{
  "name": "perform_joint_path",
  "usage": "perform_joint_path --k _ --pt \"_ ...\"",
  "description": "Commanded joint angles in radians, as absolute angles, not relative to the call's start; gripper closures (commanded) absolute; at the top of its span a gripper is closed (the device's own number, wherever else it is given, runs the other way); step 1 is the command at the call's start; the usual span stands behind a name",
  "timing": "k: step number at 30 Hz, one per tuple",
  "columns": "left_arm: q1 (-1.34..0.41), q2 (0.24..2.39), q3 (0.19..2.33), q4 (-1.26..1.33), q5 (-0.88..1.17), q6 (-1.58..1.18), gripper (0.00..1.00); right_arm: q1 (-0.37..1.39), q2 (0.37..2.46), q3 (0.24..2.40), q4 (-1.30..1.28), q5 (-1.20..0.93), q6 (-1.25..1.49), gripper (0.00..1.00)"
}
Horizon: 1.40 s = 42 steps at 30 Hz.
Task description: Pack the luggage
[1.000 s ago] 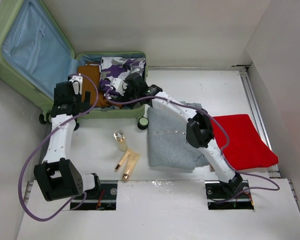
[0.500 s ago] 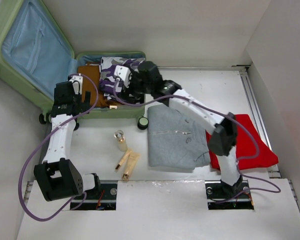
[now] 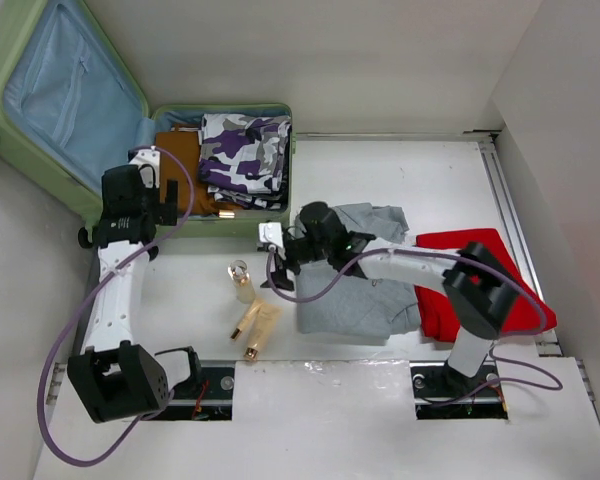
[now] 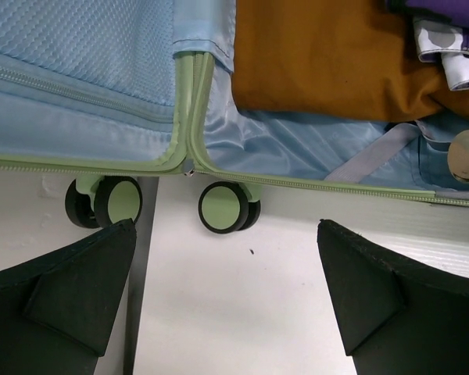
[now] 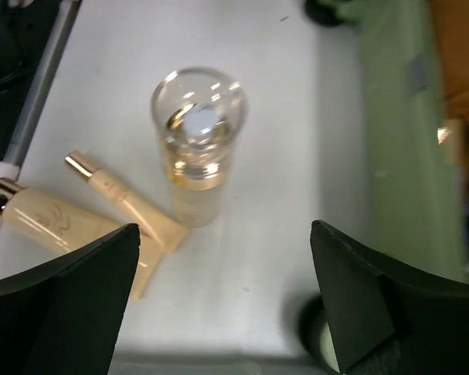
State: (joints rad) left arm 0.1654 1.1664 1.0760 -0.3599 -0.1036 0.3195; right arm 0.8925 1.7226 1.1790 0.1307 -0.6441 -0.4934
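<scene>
The bottle [image 5: 197, 141] is standing upright to the left of my right gripper in the top view. My right gripper should move that way next with open fingers and go down around the bottle's frosted body.
The luggage [image 3: 40, 150] lies open at the back left, its blue-lined lid [image 3: 65, 90] leaning back against the left wall. In its base lie a brown garment [image 3: 177, 160] and a folded purple camouflage garment [image 3: 245, 150]. My left gripper [image 3: 130, 215] hangs open over the hinge side; in the left wrist view the luggage's wheels [image 4: 227, 207] and bare table show between its fingers [image 4: 78, 289]. My right gripper [image 3: 277, 257] is open and empty above the table in front of the luggage, just right of a clear-capped frosted bottle [image 5: 197, 141] that stands upright.
Two cream tubes [image 3: 255, 325] lie near the bottle. A grey garment [image 3: 355, 280] and a red one [image 3: 495, 285] lie at the right. A luggage wheel [image 5: 316, 344] sits close below my right gripper. A raised rail [image 3: 505, 200] runs along the table's right side.
My right arm pulled out of the luggage, leaving the camouflage garment inside, and swung over the table by the bottle with its jaws opening. My left gripper shifted slightly left.
</scene>
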Motion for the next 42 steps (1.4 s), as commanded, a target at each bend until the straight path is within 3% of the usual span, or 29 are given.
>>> perform_joint_path --k 1,6,13,16,17,21,25,27,29,33,36,39,42 --pt "0.169 1.117 1.068 -0.365 -0.095 0.302 0.0 0.916 1.788 1.125 0.522 -0.727 -0.35 0.06" --pt "0.169 1.074 1.049 -0.383 -0.095 0.324 0.0 0.916 1.884 1.078 0.795 -0.727 -0.239 0.06" --pt "0.169 1.045 1.029 -0.394 -0.106 0.333 0.0 0.936 2.034 1.108 0.952 -0.727 -0.127 0.06" --pt "0.169 1.045 1.029 -0.403 -0.106 0.333 0.0 0.936 2.069 1.126 0.953 -0.736 -0.114 0.12" --pt "0.169 1.045 1.029 -0.403 -0.106 0.333 0.0 0.936 2.069 1.138 0.953 -0.736 -0.1 0.15" --pt "0.169 1.045 1.029 -0.403 -0.106 0.333 0.0 0.936 2.079 1.157 0.968 -0.747 -0.078 0.55" --pt "0.169 1.045 1.029 -0.403 -0.106 0.333 0.0 0.936 2.068 1.166 0.968 -0.758 -0.067 0.65" --pt "0.169 1.054 1.029 -0.403 -0.106 0.333 0.0 0.936 2.081 1.166 0.959 -0.758 -0.067 0.55" --pt "0.169 1.063 1.029 -0.394 -0.106 0.333 0.0 0.936 2.101 1.198 0.944 -0.778 -0.067 0.52" --pt "0.169 1.063 1.029 -0.394 -0.106 0.333 0.0 0.936 2.147 1.207 0.989 -0.787 -0.04 0.71" --pt "0.169 1.063 1.02 -0.394 -0.106 0.344 0.0 0.936 2.129 1.198 0.989 -0.787 -0.04 0.91" --pt "0.169 1.063 1.011 -0.394 -0.129 0.344 0.0 0.936 2.045 1.27 0.861 -0.714 -0.044 1.0" --pt "0.169 1.063 1.011 -0.374 -0.158 0.344 0.0 0.936 1.919 1.397 0.565 -0.581 -0.184 1.0"
